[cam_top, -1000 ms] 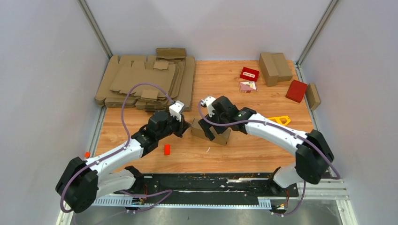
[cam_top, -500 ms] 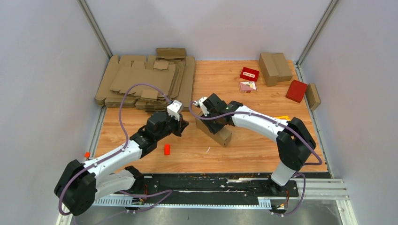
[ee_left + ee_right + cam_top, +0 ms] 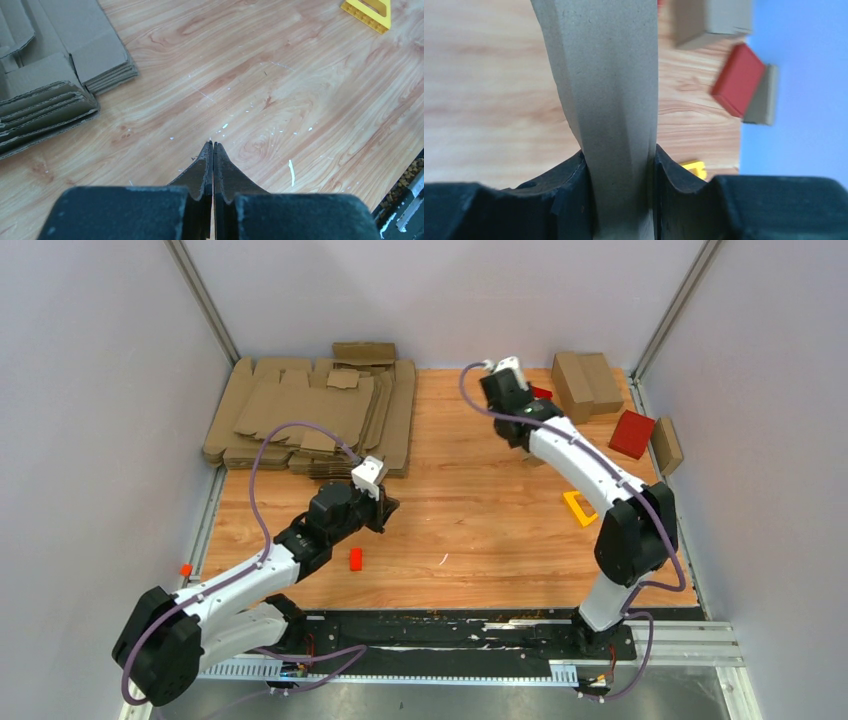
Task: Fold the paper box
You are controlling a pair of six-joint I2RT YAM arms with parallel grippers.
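The folded brown boxes stand right of my right gripper in the top view, so I carry my paper box outward that way next and release it to come to rest just right of them.
The paper box, a folded brown cardboard piece, stands upright between the fingers of my right gripper, which is shut on it. In the top view the right gripper is stretched out to the back right of the table, and the arm hides most of the box. My left gripper is shut with nothing in it. It hovers over bare wood left of centre, where the top view shows the left gripper.
A stack of flat cardboard blanks lies at the back left. Folded brown boxes, a red box and another brown box sit at the back right. A yellow triangular frame and a small red piece lie on the wood.
My right gripper closed on the paper box at the table's middle and swung it away to the back right. The yellow frame now shows more, but is still partly hidden by the right arm. The left arm barely moved.
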